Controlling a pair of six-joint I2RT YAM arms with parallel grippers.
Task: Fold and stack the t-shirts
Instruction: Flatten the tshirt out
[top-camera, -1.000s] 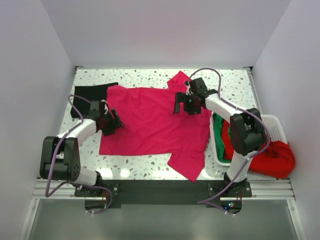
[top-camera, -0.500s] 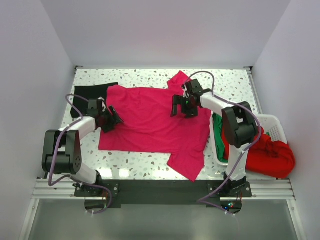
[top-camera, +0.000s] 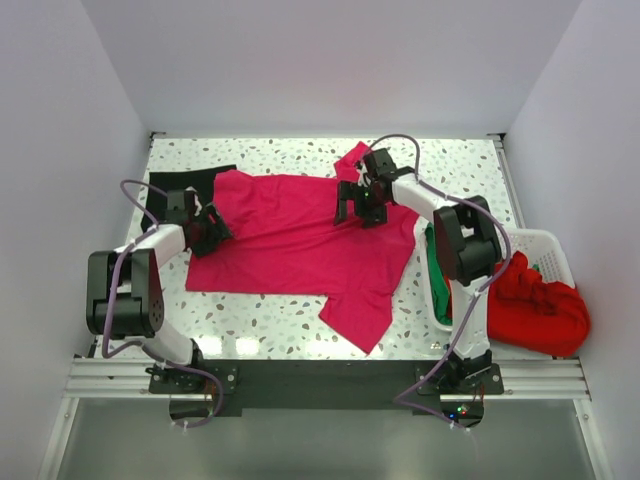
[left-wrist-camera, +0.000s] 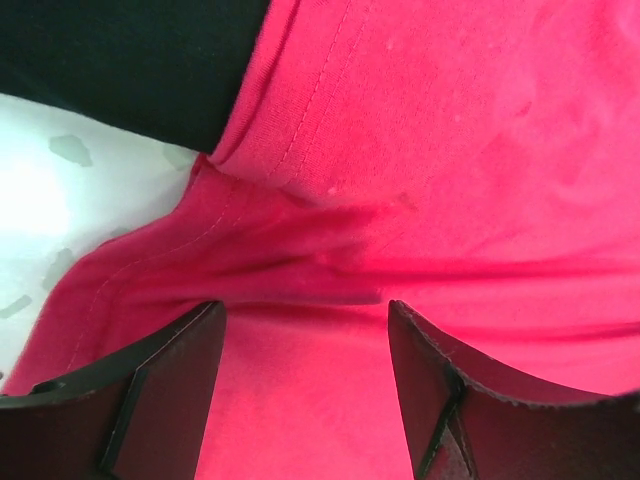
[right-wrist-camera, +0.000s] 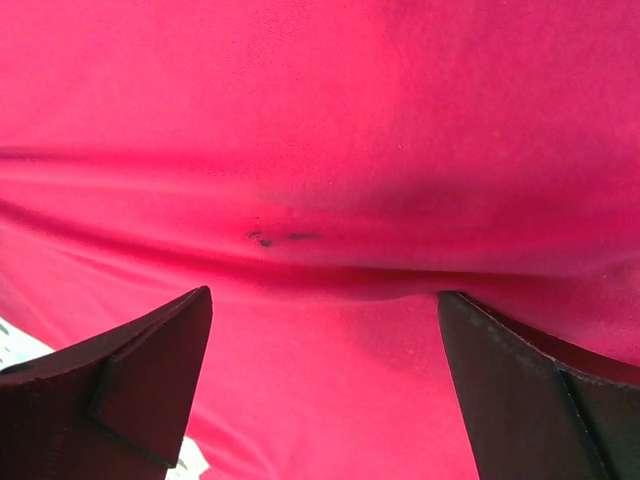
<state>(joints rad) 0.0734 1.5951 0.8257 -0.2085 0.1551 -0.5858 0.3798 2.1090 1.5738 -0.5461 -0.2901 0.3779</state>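
The left gripper draws its open fingers back onto the pink shirt's near hem corner (top-camera: 189, 288) next, where cloth meets bare tabletop, since it lies back of the gripper.
A magenta-pink t-shirt (top-camera: 300, 240) lies spread on the speckled table, one sleeve pointing to the near edge. Its far-left corner overlaps a black t-shirt (top-camera: 180, 185). My left gripper (top-camera: 210, 228) rests on the pink shirt's left edge, jaws open. In the left wrist view pink cloth (left-wrist-camera: 420, 150) lies flat between the fingers (left-wrist-camera: 165, 385), and the black shirt (left-wrist-camera: 120, 60) shows at the upper left. My right gripper (top-camera: 357, 203) is down on the shirt's far right part, jaws wide open. Its wrist view shows wrinkled pink cloth (right-wrist-camera: 330, 150) below the gripper (right-wrist-camera: 325, 310).
A white lattice basket (top-camera: 548, 243) stands at the right table edge. A red shirt (top-camera: 540, 305) bulges out of it and a green one (top-camera: 435, 265) hangs at its left side. White walls enclose the table on three sides.
Both grippers have moved left and slightly away from me, jaws still open. The near part of the pink shirt has slid left with them.
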